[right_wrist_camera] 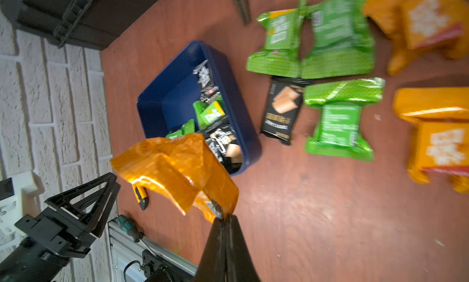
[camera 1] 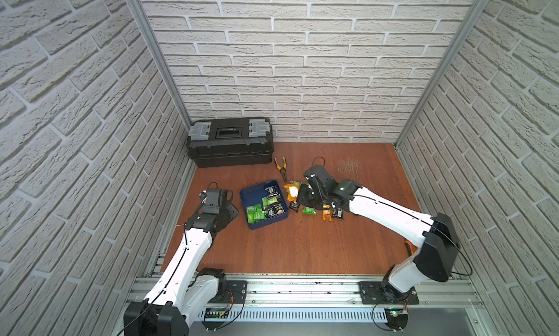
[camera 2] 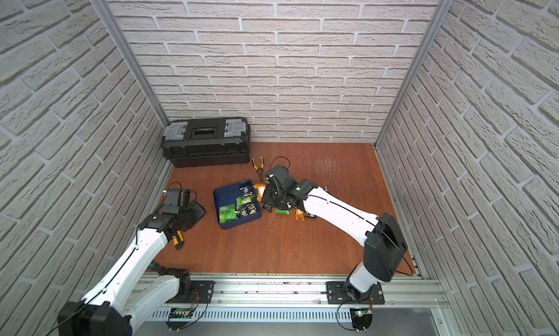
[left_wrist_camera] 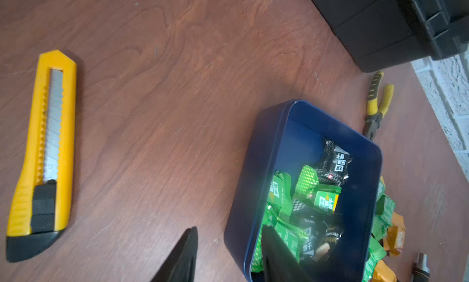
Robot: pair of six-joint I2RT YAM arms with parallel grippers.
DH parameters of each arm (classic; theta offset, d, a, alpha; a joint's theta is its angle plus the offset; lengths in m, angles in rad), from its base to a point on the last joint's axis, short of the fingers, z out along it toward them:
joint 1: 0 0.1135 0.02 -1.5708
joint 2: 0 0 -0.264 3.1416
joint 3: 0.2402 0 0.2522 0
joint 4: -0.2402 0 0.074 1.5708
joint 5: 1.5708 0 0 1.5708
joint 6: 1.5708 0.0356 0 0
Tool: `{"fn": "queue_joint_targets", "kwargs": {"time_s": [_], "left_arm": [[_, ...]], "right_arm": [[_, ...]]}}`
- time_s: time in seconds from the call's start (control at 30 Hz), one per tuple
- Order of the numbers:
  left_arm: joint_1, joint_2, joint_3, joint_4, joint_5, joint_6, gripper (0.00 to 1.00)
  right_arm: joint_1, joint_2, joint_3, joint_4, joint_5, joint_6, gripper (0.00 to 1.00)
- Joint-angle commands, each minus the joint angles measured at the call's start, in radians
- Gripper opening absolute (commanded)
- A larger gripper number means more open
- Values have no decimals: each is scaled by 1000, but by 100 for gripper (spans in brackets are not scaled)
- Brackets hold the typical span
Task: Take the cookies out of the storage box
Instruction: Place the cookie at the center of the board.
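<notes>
The tabletop is bare at the orange cookies' near end [camera 1: 328,228]. My right gripper should next move back, away from the box [camera 1: 253,193], and down to let go of the packet there.
The storage box [camera 1: 253,193] [camera 2: 226,194] is a shallow navy tray left of centre on the wooden table. Several green and black cookies [camera 1: 266,209] [left_wrist_camera: 304,199] lie in it. More green, orange and black cookies [camera 1: 308,211] [right_wrist_camera: 337,125] lie on the table to its right. My right gripper [right_wrist_camera: 225,217] [camera 1: 305,198] is shut on an orange cookie packet [right_wrist_camera: 177,171], which hangs beside the box's right wall. My left gripper [left_wrist_camera: 229,242] [camera 1: 231,210] is open at the box's left wall [left_wrist_camera: 243,191]. Both fingers are outside the box, above the table to its left, holding nothing.
A black toolbox [camera 1: 230,142] stands at the back left. Yellow-handled pliers [camera 1: 281,168] lie behind the box. A yellow utility knife [left_wrist_camera: 43,151] [camera 2: 178,239] lies near the left arm, and a teal-handled screwdriver [right_wrist_camera: 127,225] by the front rail. Brick walls close three sides.
</notes>
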Motion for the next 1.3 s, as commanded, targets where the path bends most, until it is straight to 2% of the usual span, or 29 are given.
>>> {"fn": "queue_joint_targets", "kwargs": {"time_s": [0.0,0.17,0.27,0.5,0.83,1.0,1.03,1.17,1.27], "left_arm": [[-6,-16,-13,52,6,15,50],[-6,9,-16,65,32,2,51],[-8,35,-10,75,45,-3,51],[-13,62,5,43,24,-5,50],[-21,61,8,22,5,-15,49],[-25,55,12,18,-18,-25,49],[-25,55,11,18,-19,-29,49],[-25,47,10,17,-22,-30,50],[-24,40,6,16,-24,-28,50]], "right_arm": [[-13,-96,-107,-33,15,81,2],[-59,-225,-278,-45,-6,124,2],[-91,-252,-353,-40,-26,125,2],[-159,-223,-498,54,-97,120,2],[-216,-168,-555,66,-139,74,3],[-217,-193,-550,11,-99,57,13],[-219,-198,-546,-2,-93,53,17],[-219,-235,-492,-105,-45,23,41],[-217,-262,-404,-191,5,-37,47]]}}
